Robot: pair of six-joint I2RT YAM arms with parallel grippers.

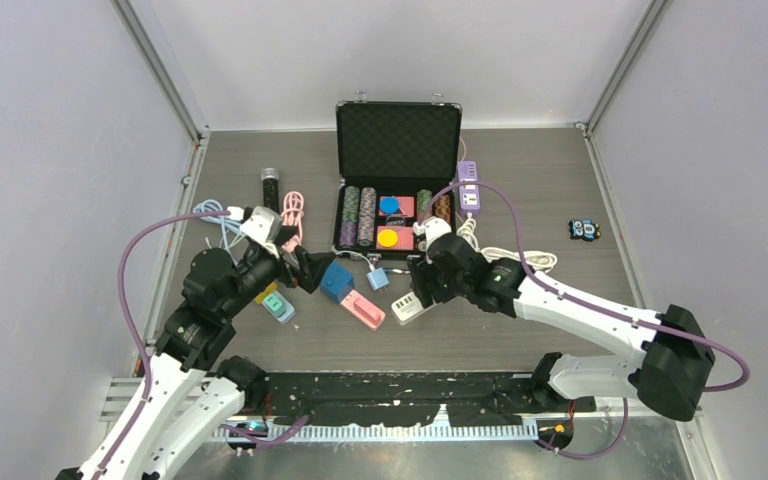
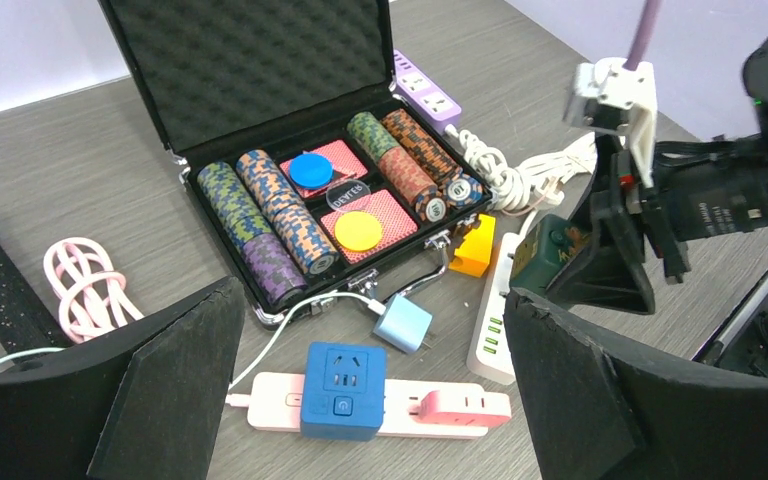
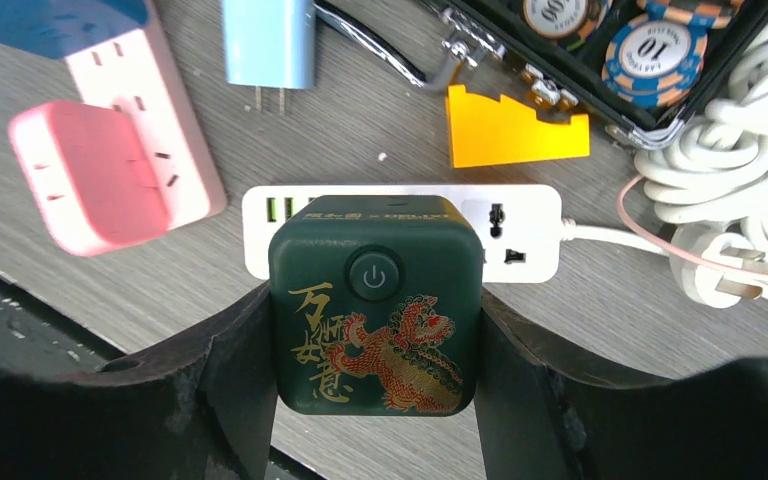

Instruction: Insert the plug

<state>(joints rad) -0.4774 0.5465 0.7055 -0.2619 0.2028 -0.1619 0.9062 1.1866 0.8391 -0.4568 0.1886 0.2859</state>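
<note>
The right gripper lowers its plug, already lined up with the white power strip, onto the power strip's middle below and releases it next.
My right gripper [image 3: 375, 300] is shut on a dark green cube plug [image 3: 375, 300] with a gold and red dragon and a power button. It holds the plug right over the middle of a white power strip [image 3: 520, 235], which lies on the table in the top view [image 1: 407, 306]; whether the plug's prongs are seated is hidden. My left gripper [image 2: 375, 300] is open and empty above a blue cube adapter [image 2: 340, 390]. That adapter sits on a pink power strip [image 2: 260, 400], beside a pink adapter [image 2: 460, 408].
An open poker chip case [image 1: 397, 130] stands behind the strips. A light blue charger [image 1: 378, 279] and a yellow piece [image 2: 475, 245] lie by its front. A purple power strip [image 1: 468, 185] and coiled white cable [image 1: 520, 260] are on the right, a microphone [image 1: 271, 188] and pink cable [image 1: 293, 212] on the left.
</note>
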